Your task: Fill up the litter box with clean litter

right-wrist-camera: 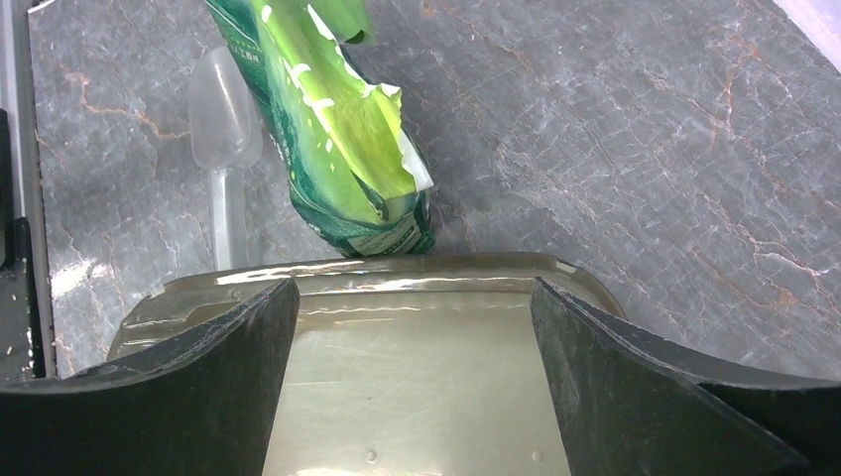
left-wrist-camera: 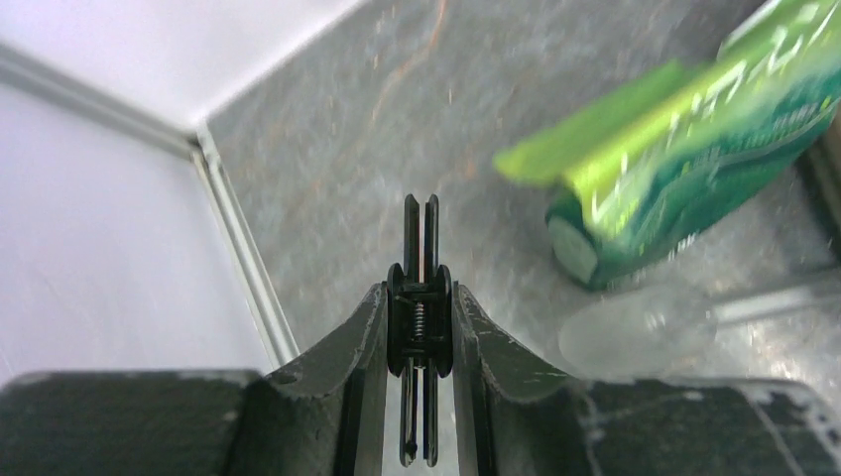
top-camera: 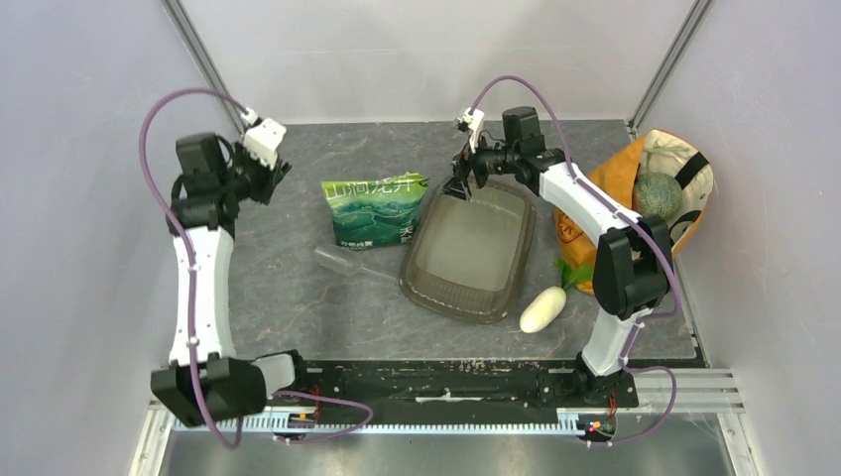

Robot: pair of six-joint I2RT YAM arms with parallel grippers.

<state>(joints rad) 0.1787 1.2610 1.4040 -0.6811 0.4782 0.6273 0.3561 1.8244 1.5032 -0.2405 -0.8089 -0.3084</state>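
I will next move my left gripper back and down, to put the black spring clip (left-wrist-camera: 420, 307) on the tabletop beside the scoop's bowl.
The litter box (top-camera: 451, 302) is a smoky translucent tray in the middle of the table, and its floor (right-wrist-camera: 417, 387) is bare. No clean litter shows in any view. A green printed bag (top-camera: 375, 210) with a torn top (right-wrist-camera: 337, 149) lies just left of the tray. My right gripper (top-camera: 459, 186) hangs open over the tray's far end, nothing between its fingers (right-wrist-camera: 414, 288). My left gripper (top-camera: 275, 177) is at the far left, away from the bag, shut on a black spring clip (left-wrist-camera: 420, 307).
A clear plastic scoop (top-camera: 342, 263) lies in front of the green bag (left-wrist-camera: 694, 149), its bowl (left-wrist-camera: 635, 332) close to my left gripper (left-wrist-camera: 420, 290). A white oval vegetable (top-camera: 542, 309) lies right of the tray. An orange-and-cream bag (top-camera: 684, 164) with a green melon stands far right.
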